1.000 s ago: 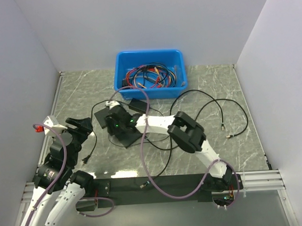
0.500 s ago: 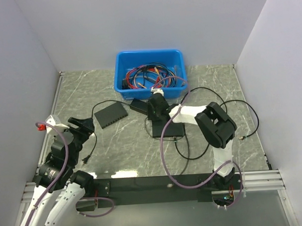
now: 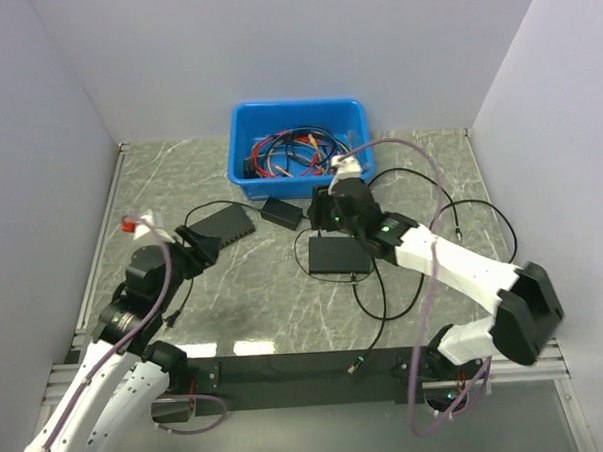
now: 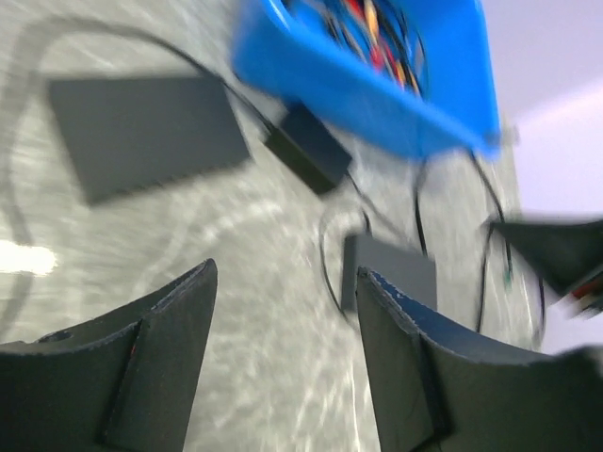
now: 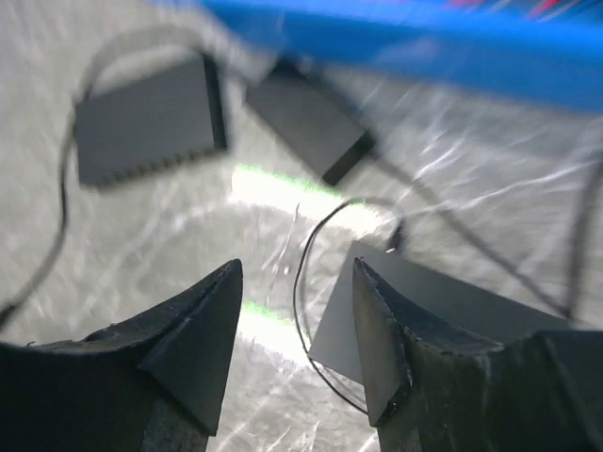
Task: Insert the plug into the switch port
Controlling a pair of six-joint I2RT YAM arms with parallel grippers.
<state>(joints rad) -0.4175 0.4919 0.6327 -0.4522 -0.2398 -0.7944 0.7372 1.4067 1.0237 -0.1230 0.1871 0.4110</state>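
My left gripper swings back and to its right in the top view next, onto the loose cable end by the front bar.
Two flat black switch boxes lie on the marble table: one at the left (image 3: 221, 226), one in the middle (image 3: 340, 254). Both show in the left wrist view (image 4: 141, 132), (image 4: 391, 273) and the right wrist view (image 5: 151, 127), (image 5: 443, 311). Thin black cables loop to the right; small cable ends lie there (image 3: 460, 235), (image 3: 505, 268), and I cannot tell which has the brass tip. My right gripper (image 3: 324, 213) (image 5: 294, 268) is open and empty, above the middle switch's far-left edge. My left gripper (image 3: 204, 242) (image 4: 283, 273) is open and empty, just before the left switch.
A blue bin (image 3: 240, 139) with red, blue and black cables stands at the back. A small black brick adapter (image 3: 281, 211) lies between the two switches. Another cable end (image 3: 359, 362) rests by the front rail. White walls close in the left, right and back.
The right arm swung from left of centre to the right, and the middle switch slid right with it. The left gripper moved forward toward the left switch.
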